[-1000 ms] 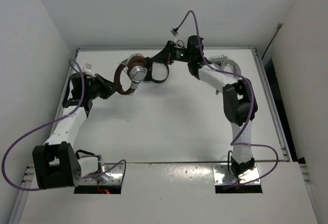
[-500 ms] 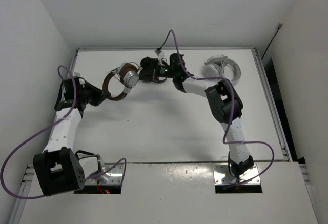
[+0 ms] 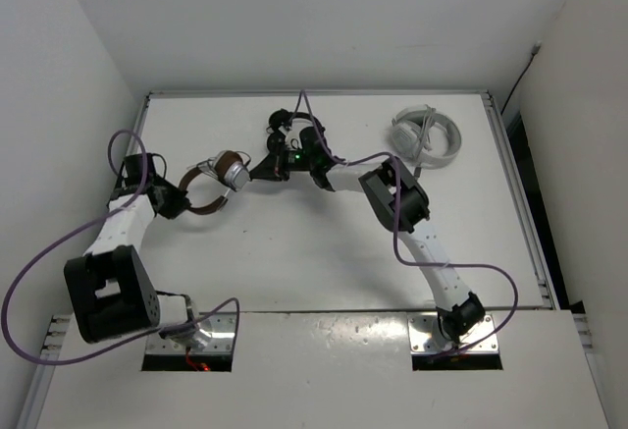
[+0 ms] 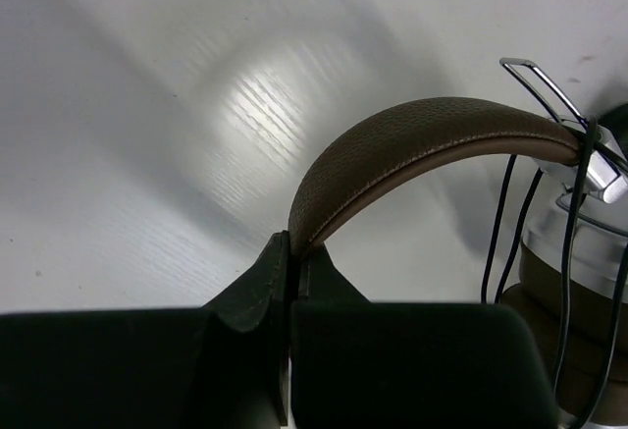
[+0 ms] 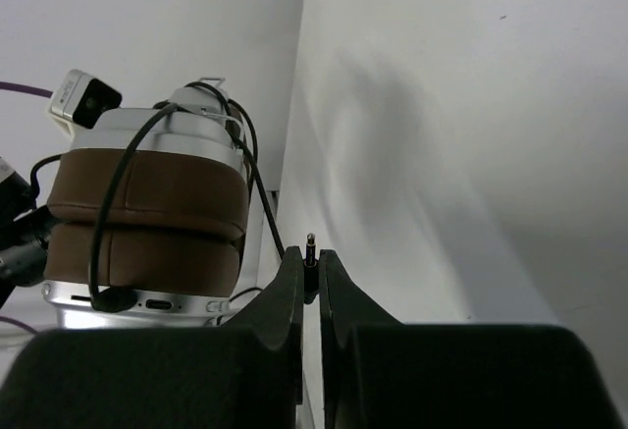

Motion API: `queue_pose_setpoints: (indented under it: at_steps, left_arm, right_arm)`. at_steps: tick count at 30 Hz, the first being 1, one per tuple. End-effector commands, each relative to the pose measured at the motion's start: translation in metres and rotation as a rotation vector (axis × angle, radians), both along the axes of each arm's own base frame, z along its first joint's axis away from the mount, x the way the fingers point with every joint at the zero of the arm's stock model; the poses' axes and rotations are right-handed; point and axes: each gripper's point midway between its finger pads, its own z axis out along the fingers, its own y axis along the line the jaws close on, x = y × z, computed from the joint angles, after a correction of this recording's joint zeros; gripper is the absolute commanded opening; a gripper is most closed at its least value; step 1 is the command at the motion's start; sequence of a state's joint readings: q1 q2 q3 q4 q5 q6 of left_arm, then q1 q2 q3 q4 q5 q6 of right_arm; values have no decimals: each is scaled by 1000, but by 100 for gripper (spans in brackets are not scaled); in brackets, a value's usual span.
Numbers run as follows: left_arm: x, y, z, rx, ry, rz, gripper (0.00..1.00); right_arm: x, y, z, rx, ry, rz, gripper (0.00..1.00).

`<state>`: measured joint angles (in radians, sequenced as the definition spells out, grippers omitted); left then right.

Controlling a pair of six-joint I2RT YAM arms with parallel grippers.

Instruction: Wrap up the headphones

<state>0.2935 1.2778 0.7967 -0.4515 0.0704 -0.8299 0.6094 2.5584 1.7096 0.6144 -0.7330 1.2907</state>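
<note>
My left gripper lowers slightly outward next and releases the headphones' headband on the bare tabletop below the gripper's fingers, with the cable (image 5: pixel 257 203) looped round the earcups.
The headphones (image 3: pixel 232 170), with brown headband and silver-and-brown earcups, hang between my two grippers at the left rear of the table. My left gripper (image 3: pixel 182 200) is shut on the brown headband (image 4: pixel 422 134), which arches up and right from my jaws (image 4: pixel 291 247) to the earcup (image 4: pixel 574 282). My right gripper (image 3: pixel 263 170) is shut on the jack plug (image 5: pixel 311 250) of the thin black cable (image 5: pixel 257 203). The cable runs in loops round the stacked earcups (image 5: pixel 147 213), just left of my right gripper (image 5: pixel 311 264).
White headphones (image 3: pixel 428 136) lie at the back right. All-black headphones (image 3: pixel 287 120) lie behind my right gripper near the rear wall. The table's left edge (image 3: pixel 137 144) and the side wall are close to my left arm.
Both grippers and the headphones have moved left and toward the near side. The right arm has stretched further left, carrying the plug with it. Both grips are unchanged.
</note>
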Motion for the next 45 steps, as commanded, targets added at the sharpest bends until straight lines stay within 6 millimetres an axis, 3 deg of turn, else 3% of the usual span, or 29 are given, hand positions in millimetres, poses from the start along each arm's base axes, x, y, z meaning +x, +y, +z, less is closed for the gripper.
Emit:
queue_pose_setpoints:
  at_steps: [1,9,10,14,19,25,26,29,32,38,40,41,45]
  left_arm:
    - [43,41,16,77,-140,137,0]
    - [65,55,-28,79,-31,147,0]
    - [64,54,-34,75,-16,146,0]
    - [75,52,-32,88,-20,136,0]
    - [82,57,-36,116,-3,139,0]
    - [95,64,-46,120,23,158,0]
    - [97,67,-46,128,25,164,0]
    - [98,67,-48,149,40,159,0]
    - [102,67,-50,176,49,143,0]
    - [120,61,-54,189,50,112,0]
    - [123,61,-56,188,53,112,8]
    - [122,60,-63,178,66,105,17]
    - [143,55,-55,153,21,56,28]
  right_arm:
    - [8,3,-15,-27,27,-1,0]
    - [13,8,-67,-92,72,-25,0]
    - [11,13,-63,-87,54,-14,0]
    - [6,18,-79,-98,73,-14,0]
    - [-3,27,-81,-99,72,6,0]
    - [-8,23,-86,-113,91,7,21]
    - [-12,20,-93,-124,105,7,30]
    - [-11,14,-83,-117,113,3,42]
    - [-9,4,-71,-103,108,3,42]
    - [-2,-3,4,7,20,53,58]
    - [-4,-7,28,46,-19,95,63]
    - [-7,-7,47,64,-57,115,66]
    - [-18,-18,96,121,-172,221,78]
